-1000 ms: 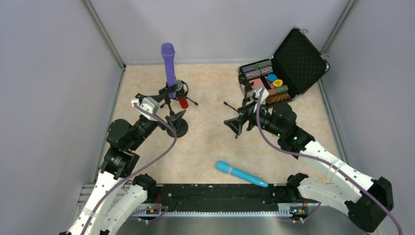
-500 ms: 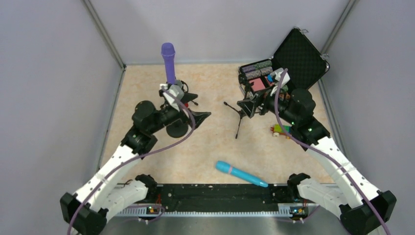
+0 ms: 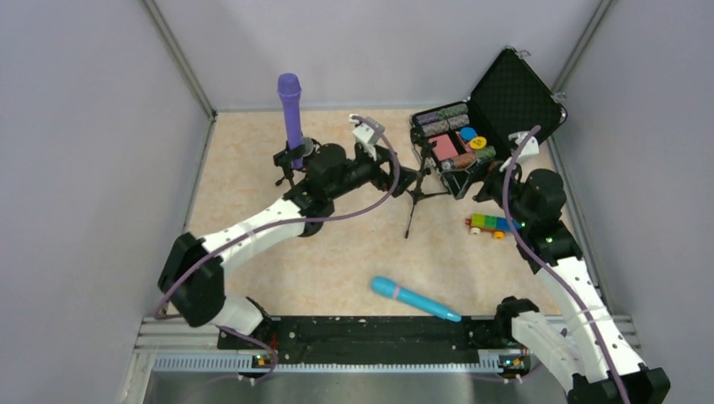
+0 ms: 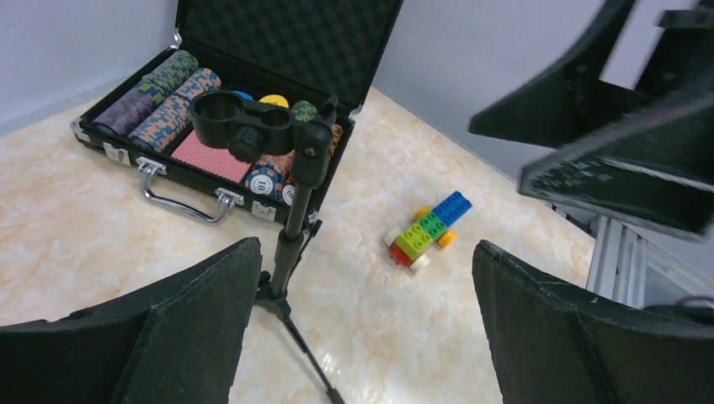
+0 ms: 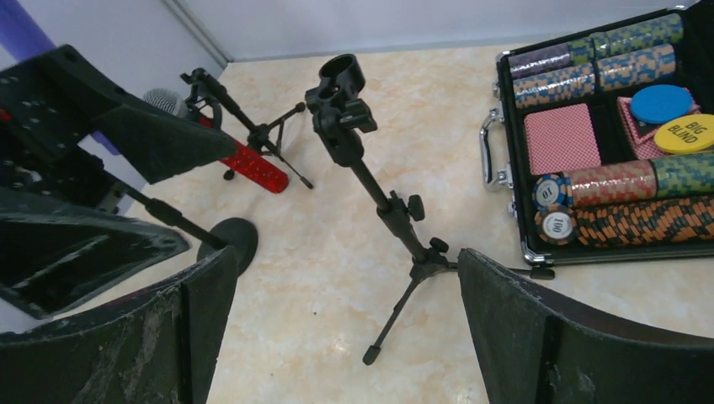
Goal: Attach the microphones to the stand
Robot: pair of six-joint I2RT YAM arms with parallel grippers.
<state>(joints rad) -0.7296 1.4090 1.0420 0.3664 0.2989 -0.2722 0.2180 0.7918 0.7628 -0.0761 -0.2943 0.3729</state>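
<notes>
Next, the left gripper moves to the right in the top view onto the pole [image 4: 296,210] just below the open clip, since the pole stands nearer one finger.
The purple microphone [image 3: 290,108] stands upright in a round-based stand [image 3: 305,220] at the back left. The light blue microphone [image 3: 412,298] lies flat near the front edge. The glittery red microphone [image 5: 251,168] with its silver head sits on a small tripod; my left arm hides it in the top view. An empty black tripod stand [image 3: 415,192] with an open clip [image 5: 340,74] stands mid-table. My left gripper [image 3: 411,178] is open and empty beside that stand; the pole [image 4: 296,210] is near its left finger. My right gripper [image 3: 478,178] is open and empty, right of the stand.
An open black case [image 3: 515,101] of poker chips and cards stands at the back right, just behind the empty stand. A multicoloured block train [image 3: 488,225] lies right of the stand. Grey walls close in the left, back and right sides.
My left arm has swung right, from the purple microphone's stand over to the empty tripod stand. My right arm has drawn back to the right, uncovering the block train. Both grippers stay open.
</notes>
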